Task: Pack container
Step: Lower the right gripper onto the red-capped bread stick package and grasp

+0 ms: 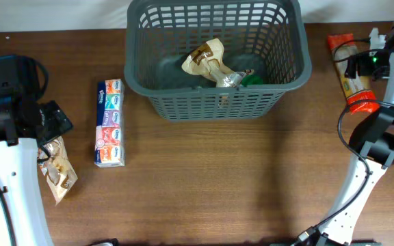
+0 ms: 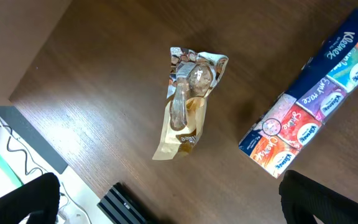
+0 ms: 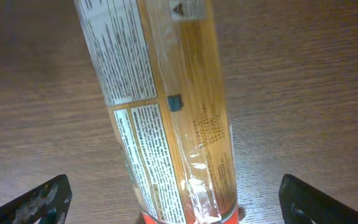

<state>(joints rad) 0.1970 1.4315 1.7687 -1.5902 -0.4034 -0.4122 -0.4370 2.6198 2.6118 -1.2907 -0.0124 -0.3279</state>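
Observation:
The spaghetti packet already runs lengthwise between the open fingers. Next I need to bring my right gripper down onto the clear window by the near red end (image 1: 356, 84) (image 3: 194, 177) and close it.
The dark grey lattice basket (image 1: 219, 93) stands at the back middle of the table, with a beige snack bag (image 1: 209, 60) and a green item (image 1: 252, 78) inside. A beige snack packet (image 2: 188, 106) lies at the left front (image 1: 59, 171), below my open left gripper (image 2: 166, 205). A strip of tissue packs (image 1: 109, 123) lies beside it (image 2: 312, 99). My open right gripper (image 3: 176, 199) hovers over a long spaghetti packet (image 3: 166, 106) at the far right (image 1: 351, 75), its fingers straddling it without touching.
The table's left edge, a white surface with cables (image 2: 17, 155) and a black block (image 2: 126, 202) show in the left wrist view. The right arm (image 1: 382, 137) and its cable stand at the right edge.

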